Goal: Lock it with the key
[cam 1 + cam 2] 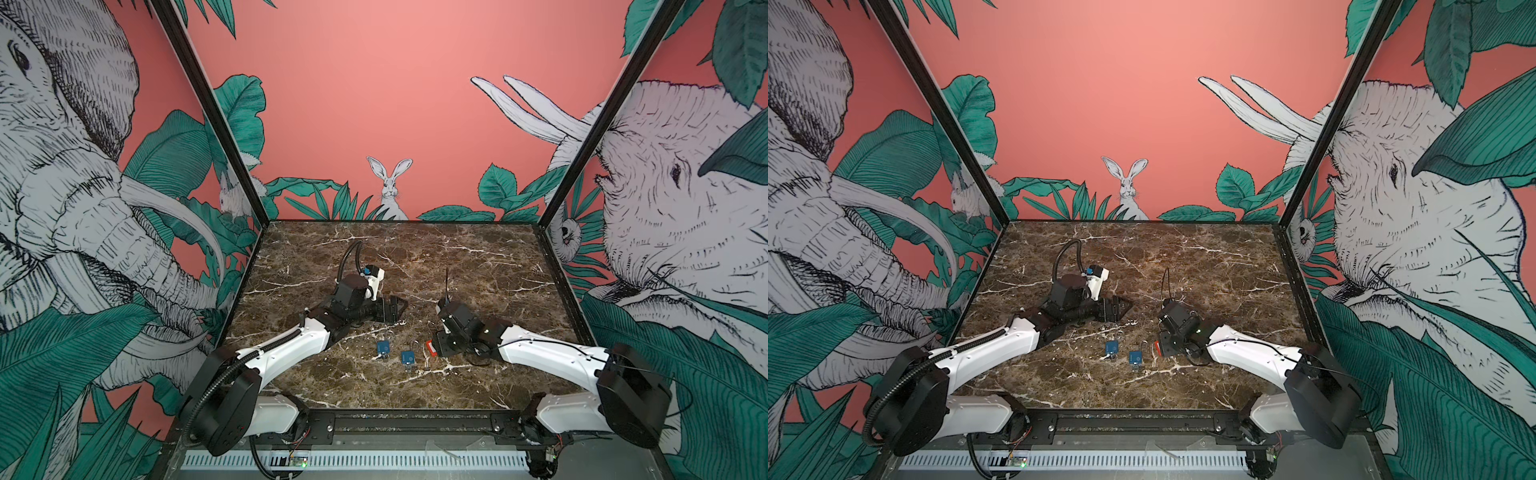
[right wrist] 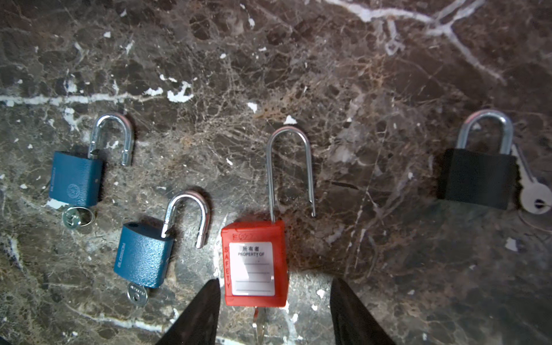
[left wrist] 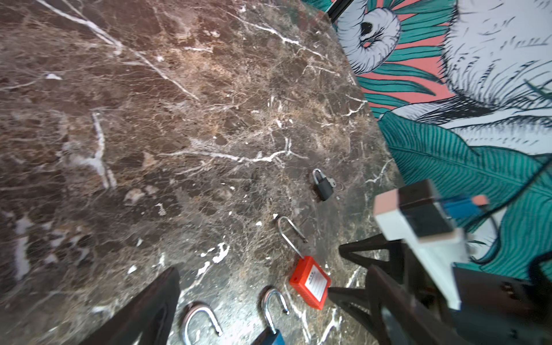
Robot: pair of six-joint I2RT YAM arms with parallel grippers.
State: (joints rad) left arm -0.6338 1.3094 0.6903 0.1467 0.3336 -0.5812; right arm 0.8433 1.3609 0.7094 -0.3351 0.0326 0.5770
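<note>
My right gripper lowers next, shifting toward the blue padlocks to straddle the red padlock's body (image 1: 432, 348) (image 2: 254, 265), which lies below the gripper and off its middle.
A red safety padlock (image 2: 255, 263) lies flat on the marble table (image 2: 298, 74), its long shackle (image 2: 289, 167) open and a key (image 2: 258, 325) in its base. My right gripper (image 2: 274, 282) is open and low over the lock's key end. One finger (image 2: 206, 310) is beside the lock's edge and the other (image 2: 349, 310) stands well clear. In both top views the red padlock (image 1: 429, 348) (image 1: 1158, 347) shows just past the right gripper (image 1: 435, 349). My left gripper (image 1: 397, 309) (image 3: 273, 268) is open, empty and raised farther back.
Two blue padlocks (image 2: 76, 179) (image 2: 143, 254) with open shackles and keys (image 2: 78, 217) (image 2: 136, 294) in them lie beside the red one. A black padlock (image 2: 478, 179) with a closed shackle lies on the other side, a loose key (image 2: 534, 197) next to it.
</note>
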